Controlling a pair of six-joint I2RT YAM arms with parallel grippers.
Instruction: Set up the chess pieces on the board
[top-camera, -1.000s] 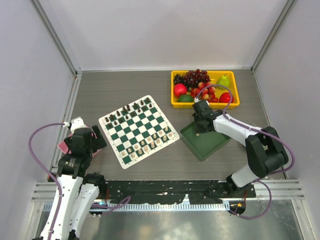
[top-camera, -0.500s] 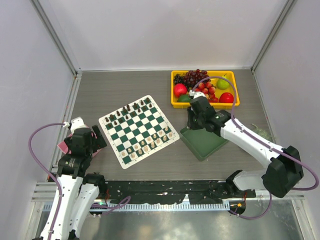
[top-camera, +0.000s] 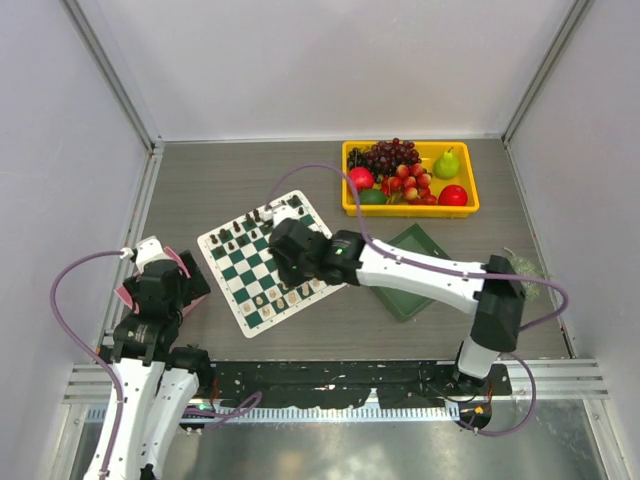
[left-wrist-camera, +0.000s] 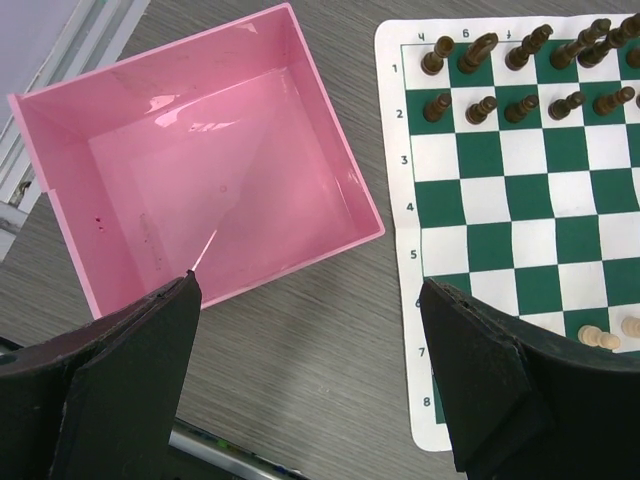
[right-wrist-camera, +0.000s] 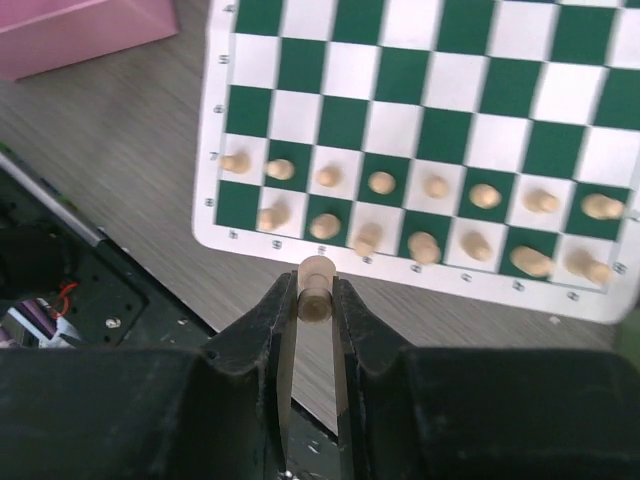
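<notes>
I will move my right gripper left in the top view and down onto the board's green corner square to release, since it's empty beside the cream pieces.
The green-and-white board (top-camera: 243, 283) lies left of centre. Several cream chess pieces (right-wrist-camera: 383, 182) fill its two near rows, and dark pieces (top-camera: 255, 217) line its far rows. My right gripper (right-wrist-camera: 315, 296) is shut on a cream chess piece (right-wrist-camera: 316, 272) and hangs just off the board's (right-wrist-camera: 420, 120) near border, by its left corner. From above, the right gripper (top-camera: 287, 252) reaches over the board's middle. My left gripper (left-wrist-camera: 310, 286) stands wide open over bare table, between a pink box (left-wrist-camera: 200, 170) and the board's (left-wrist-camera: 520, 220) left edge, with nothing in it.
A plain dark green tray (top-camera: 418, 246) sits right of the board, partly under the right arm. At the back right, a yellow bin (top-camera: 410, 209) holds grapes, apples and a pear. The pink box (top-camera: 127, 294) lies at the table's left edge beneath the left arm.
My right arm has swung left from the green tray to above the board, staying shut on the cream piece. The left arm has barely shifted.
</notes>
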